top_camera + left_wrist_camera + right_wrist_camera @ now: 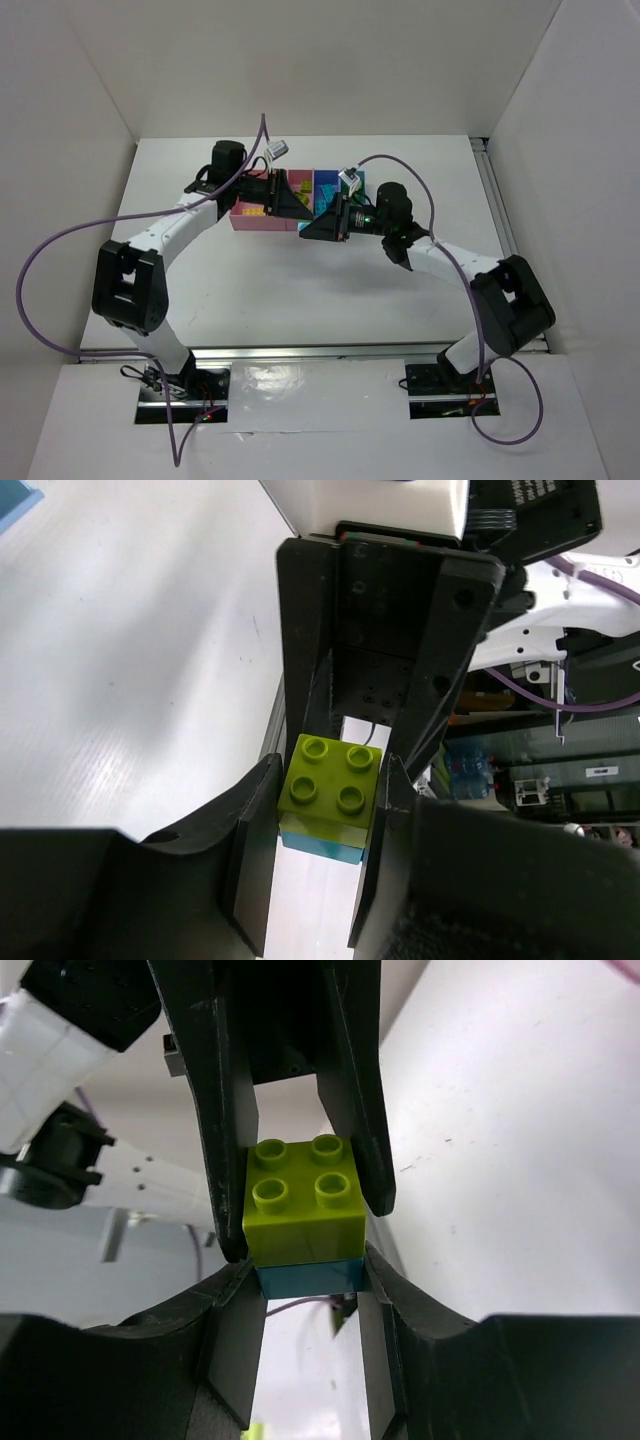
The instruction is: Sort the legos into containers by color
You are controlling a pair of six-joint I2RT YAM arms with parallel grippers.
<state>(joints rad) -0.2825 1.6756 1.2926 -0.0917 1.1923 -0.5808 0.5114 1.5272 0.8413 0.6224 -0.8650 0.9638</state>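
Observation:
I will next move my left gripper away from the cyan brick, tilt it down and lower it over the second pink bin (302, 190), because lime green bricks are there.
A lime green brick (332, 780) sits stacked on a cyan brick (320, 845). My left gripper (332, 775) is shut on the lime green brick. My right gripper (312, 1265) is shut on the cyan brick (310, 1278) under the lime green one (303, 1215). The two grippers face each other, with the right one's fingers (305, 670) opposite mine. In the top view the left gripper (296, 205) and the right gripper (325, 222) meet in front of the joined bins (245, 222), and the stack is hidden there. The wide pink bin holds yellow bricks (255, 210).
Behind the grippers stand a second pink bin (300, 180), a blue-violet bin (326, 183) and a light blue bin (358, 182). White walls enclose the table on three sides. Purple cables (60, 250) loop off both arms.

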